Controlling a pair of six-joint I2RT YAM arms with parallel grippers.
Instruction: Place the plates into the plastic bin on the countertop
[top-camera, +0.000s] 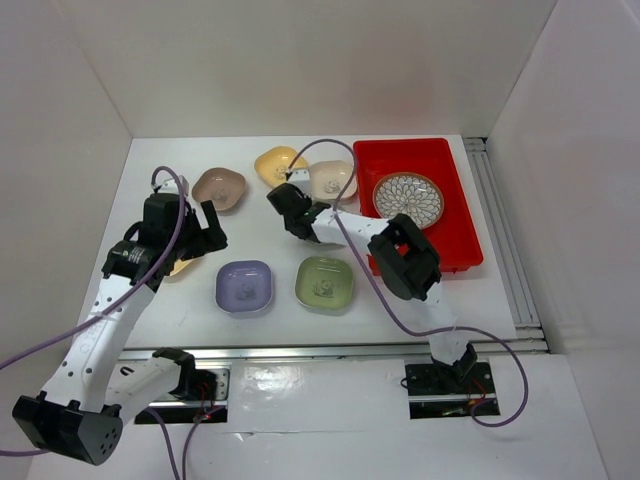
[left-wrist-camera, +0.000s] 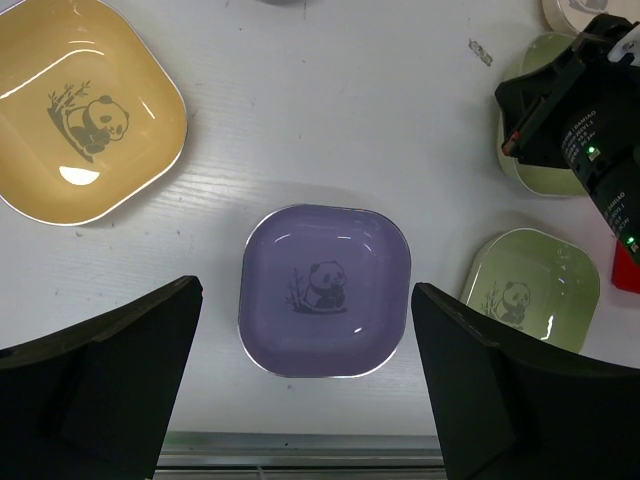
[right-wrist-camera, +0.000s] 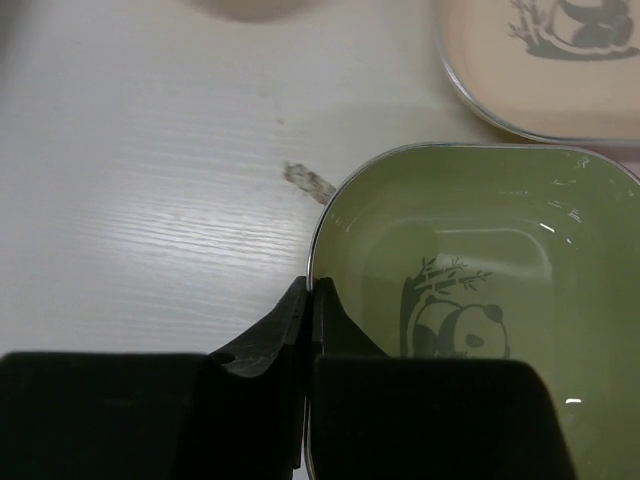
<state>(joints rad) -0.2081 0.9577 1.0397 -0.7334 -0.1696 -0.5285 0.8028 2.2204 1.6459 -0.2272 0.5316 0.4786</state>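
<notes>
My right gripper should next raise the green panda dish (right-wrist-camera: 480, 300) over the bin and lower it onto the round patterned plate (top-camera: 408, 198), since that plate lies uncovered.
My right gripper (right-wrist-camera: 312, 290) is shut on the left rim of a green panda dish (right-wrist-camera: 480, 300); it shows in the top view (top-camera: 290, 205) left of the red bin (top-camera: 455, 235). I cannot tell whether that dish is off the white countertop (top-camera: 270, 240). The round patterned plate (top-camera: 408, 198) lies in the bin. My left gripper (left-wrist-camera: 305, 290) is open and empty above a lavender dish (left-wrist-camera: 325, 340); it also shows in the top view (top-camera: 205, 235). A yellow dish (left-wrist-camera: 80, 110) and a second green dish (left-wrist-camera: 530, 290) lie beside the lavender one.
In the top view a brown-pink dish (top-camera: 219, 188), a yellow dish (top-camera: 280, 165) and a cream dish (top-camera: 335, 178) lie along the back, and the lavender dish (top-camera: 245, 287) and a green dish (top-camera: 325, 283) near the front edge. White walls stand round the table.
</notes>
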